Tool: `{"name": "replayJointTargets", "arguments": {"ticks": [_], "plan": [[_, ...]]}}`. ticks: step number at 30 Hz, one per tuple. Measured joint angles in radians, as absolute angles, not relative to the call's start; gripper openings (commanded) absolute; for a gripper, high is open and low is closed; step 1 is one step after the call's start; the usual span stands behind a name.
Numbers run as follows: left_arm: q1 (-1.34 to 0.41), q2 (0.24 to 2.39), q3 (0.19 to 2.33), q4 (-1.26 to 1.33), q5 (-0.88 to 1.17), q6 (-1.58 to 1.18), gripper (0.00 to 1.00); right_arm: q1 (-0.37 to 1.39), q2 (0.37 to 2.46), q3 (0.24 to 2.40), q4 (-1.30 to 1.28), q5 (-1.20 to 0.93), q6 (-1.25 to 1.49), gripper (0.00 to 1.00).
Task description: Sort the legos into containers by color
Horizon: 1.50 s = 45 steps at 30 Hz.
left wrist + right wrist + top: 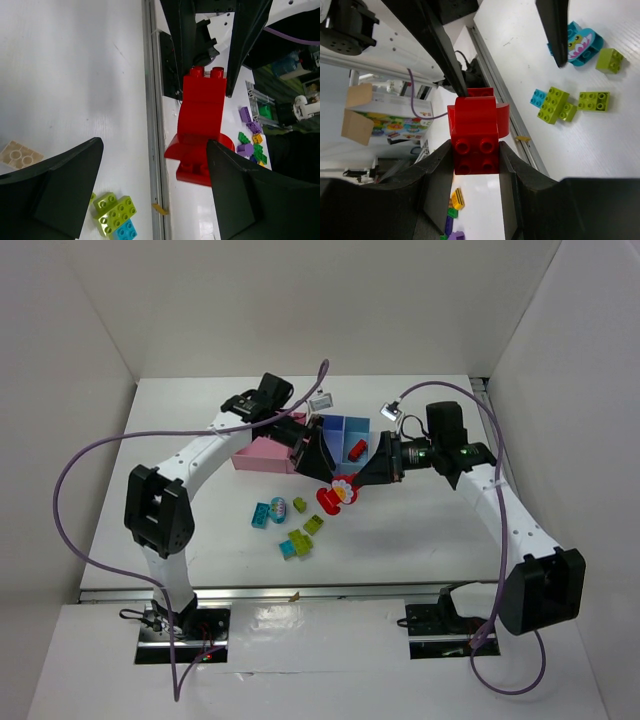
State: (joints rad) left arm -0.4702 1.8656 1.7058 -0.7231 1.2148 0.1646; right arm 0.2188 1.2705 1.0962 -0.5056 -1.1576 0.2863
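Note:
The robot's right gripper will carry the matching red lego outward next, tip downward above the light blue compartment (355,435) with a red lego, and release it.
My right gripper (476,156) is shut on a red lego (475,131), held in the air in front of the containers (262,455). In the top view the red lego (333,498) hangs between both grippers. My left gripper (154,146) is open; the red lego (200,120) sits near its right finger (240,195), apart from the left one. Another red lego (357,448) lies in a blue compartment (350,426). Lime and cyan legos (295,545) and a teal figure (279,508) lie on the table. A beige plate (19,155) shows at the left wrist view's edge.
A lime brick (594,100), a lime and cyan cluster (552,104) and another lime brick (609,59) lie near the table's front edge. A metal rail (155,165) runs along that edge. Purple cables arc over both arms.

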Motion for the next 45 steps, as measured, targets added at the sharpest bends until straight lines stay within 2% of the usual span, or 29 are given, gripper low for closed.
{"name": "replayJointTargets", "arguments": {"ticks": [10, 19, 26, 28, 34, 36, 42, 45], "plan": [[-0.336, 1.818, 1.668, -0.62, 1.269, 0.072, 0.94, 0.208, 1.288, 1.096, -0.528, -1.112, 0.267, 0.18], [-0.466, 1.818, 1.661, -0.548, 1.33, 0.019, 0.95, 0.208, 1.323, 1.098, -0.525, -1.117, 0.266, 0.18], [-0.494, 1.857, 1.663, -0.561, 1.288, 0.019, 0.95, 0.208, 1.328, 1.099, -0.524, -1.122, 0.266, 0.18], [-0.495, 1.86, 1.665, -0.568, 1.286, 0.02, 0.93, 0.208, 1.328, 1.1, -0.524, -1.122, 0.266, 0.18], [-0.501, 1.877, 1.676, -0.59, 1.288, 0.025, 0.72, 0.208, 1.328, 1.1, -0.52, -1.122, 0.266, 0.18], [-0.503, 1.883, 1.679, -0.604, 1.29, 0.031, 0.68, 0.208, 1.328, 1.1, -0.517, -1.122, 0.266, 0.18], [-0.513, 1.901, 1.689, -0.659, 1.299, 0.075, 0.66, 0.208, 1.328, 1.1, -0.515, -1.122, 0.266, 0.18], [-0.519, 1.901, 1.691, -0.673, 1.299, 0.08, 0.52, 0.208, 1.329, 1.1, -0.509, -1.122, 0.268, 0.18]]}}
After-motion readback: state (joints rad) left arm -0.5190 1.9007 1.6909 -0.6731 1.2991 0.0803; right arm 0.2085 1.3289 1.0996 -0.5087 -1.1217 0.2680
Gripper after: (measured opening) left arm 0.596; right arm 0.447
